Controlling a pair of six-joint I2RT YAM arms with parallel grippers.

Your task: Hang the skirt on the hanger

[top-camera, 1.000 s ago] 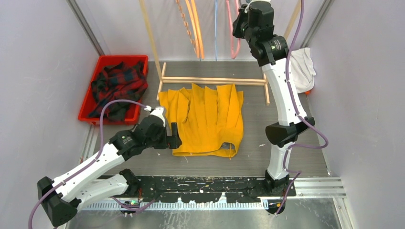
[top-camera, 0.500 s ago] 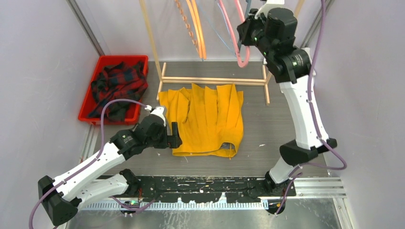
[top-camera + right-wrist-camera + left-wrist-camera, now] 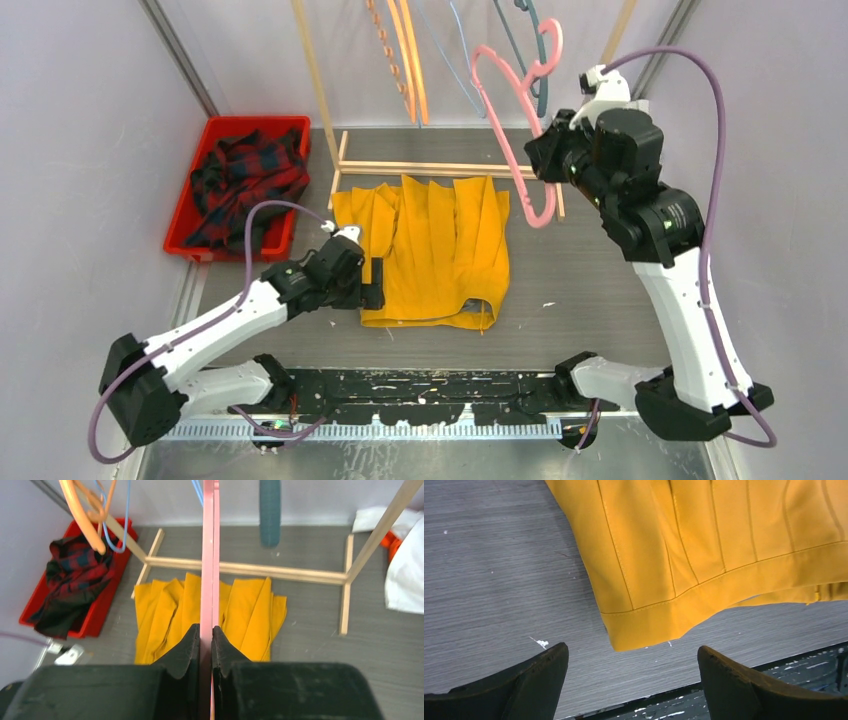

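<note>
The left gripper lowers next, shifting along the waistband toward the gap beyond the waistband's near corner and onto the waistband's upper layer, since that layer gapes there.
The yellow pleated skirt (image 3: pixel 430 250) lies flat on the grey table, waistband toward the arms. My left gripper (image 3: pixel 371 284) hovers open at its near left corner. In the left wrist view that waistband corner (image 3: pixel 644 625) sits just ahead of the left gripper (image 3: pixel 631 650), with nothing between the fingers. My right gripper (image 3: pixel 546 160) is raised at the back right, shut on the pink hanger (image 3: pixel 515 105), whose hook points up. In the right wrist view the right gripper (image 3: pixel 206 629) pinches the hanger (image 3: pixel 209 555) edge-on, with the skirt (image 3: pixel 165 610) below.
A red bin (image 3: pixel 185 200) holding a plaid garment (image 3: pixel 245 170) stands at the back left. A wooden rack base (image 3: pixel 445 168) runs behind the skirt. Orange hangers (image 3: pixel 410 60) and a teal hanger (image 3: pixel 535 45) hang above. A white cloth (image 3: pixel 405 575) lies at the far right.
My right arm has swung right and toward the front, lifting the pink hanger off the rail and tilting it. My left gripper has edged closer to the skirt's corner.
</note>
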